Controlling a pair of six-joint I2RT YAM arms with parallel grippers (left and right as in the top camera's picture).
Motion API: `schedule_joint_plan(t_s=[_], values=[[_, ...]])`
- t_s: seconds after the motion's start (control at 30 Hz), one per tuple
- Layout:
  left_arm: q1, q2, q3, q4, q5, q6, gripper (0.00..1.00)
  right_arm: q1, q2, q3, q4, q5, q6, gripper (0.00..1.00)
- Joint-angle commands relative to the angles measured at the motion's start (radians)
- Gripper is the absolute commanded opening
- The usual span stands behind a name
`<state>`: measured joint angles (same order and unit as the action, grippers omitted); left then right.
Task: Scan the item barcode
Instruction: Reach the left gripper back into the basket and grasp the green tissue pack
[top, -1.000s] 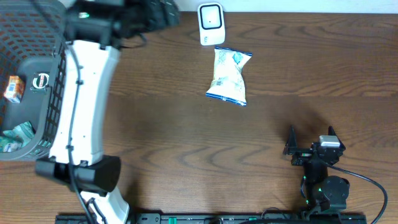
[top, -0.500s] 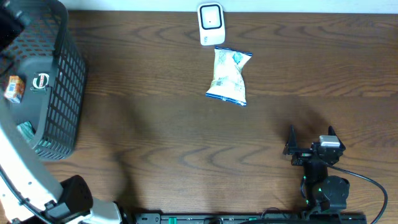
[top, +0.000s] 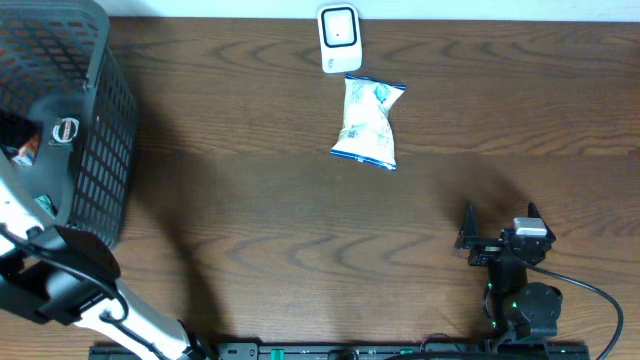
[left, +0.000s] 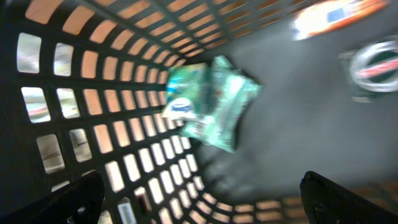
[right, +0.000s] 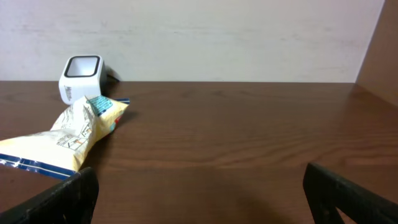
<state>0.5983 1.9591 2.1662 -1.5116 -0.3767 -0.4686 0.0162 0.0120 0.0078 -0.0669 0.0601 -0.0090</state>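
Next, my left gripper should lower deeper into the basket, onto the green packet (left: 211, 102) against the basket's mesh side below my open fingers.
A white barcode scanner (top: 338, 38) stands at the table's back edge. Just in front of it lies a white-and-blue snack bag (top: 368, 122), also in the right wrist view as the bag (right: 68, 134) before the scanner (right: 81, 78). My left gripper (left: 202, 205) is open inside the black mesh basket (top: 95, 110), above a green packet (left: 211, 102), with nothing between its fingers. My right gripper (top: 498, 232) rests open near the front right, well short of the bag, and the right gripper (right: 199, 199) holds nothing.
The basket also holds an orange packet (left: 336, 15) and a round-labelled item (left: 376, 62). The left arm (top: 55, 285) crosses the front left corner. Bare brown wood (top: 300, 230) lies between basket, bag and right arm.
The left arm has swung from the back of the table to the far left and down into the basket. The bag, scanner and right arm have not moved.
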Motion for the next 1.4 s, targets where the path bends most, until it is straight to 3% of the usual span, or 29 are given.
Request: schedule_joint_plan(t_s=[0.0,0.23,0.43,0.63,1.23,1.3,1.37], values=[[0.002,0.055,-0.032,-0.01,-0.144,-0.053,0.99,-0.002,-0.006,-0.002,-0.003,0.001,-0.007,0.99],[0.003,0.148,-0.05,0.024,-0.14,-0.107,0.98,-0.002,-0.006,-0.003,-0.003,0.001,-0.007,0.99],[0.008,0.231,-0.051,0.063,-0.14,-0.014,0.98,-0.002,-0.006,-0.003,-0.003,0.001,-0.007,0.99],[0.04,0.299,-0.051,0.07,-0.14,-0.015,0.98,-0.002,-0.006,-0.002,-0.003,0.001,-0.007,0.99],[0.128,0.327,-0.177,0.165,-0.053,-0.01,0.98,-0.002,-0.006,-0.003,-0.003,0.001,-0.007,0.99],[0.128,0.327,-0.195,0.183,-0.054,-0.01,0.98,-0.002,-0.006,-0.002,-0.003,0.001,-0.007,0.99],[0.128,0.327,-0.2,0.194,-0.053,0.001,0.9,-0.002,-0.006,-0.003,-0.003,0.001,-0.007,0.99]])
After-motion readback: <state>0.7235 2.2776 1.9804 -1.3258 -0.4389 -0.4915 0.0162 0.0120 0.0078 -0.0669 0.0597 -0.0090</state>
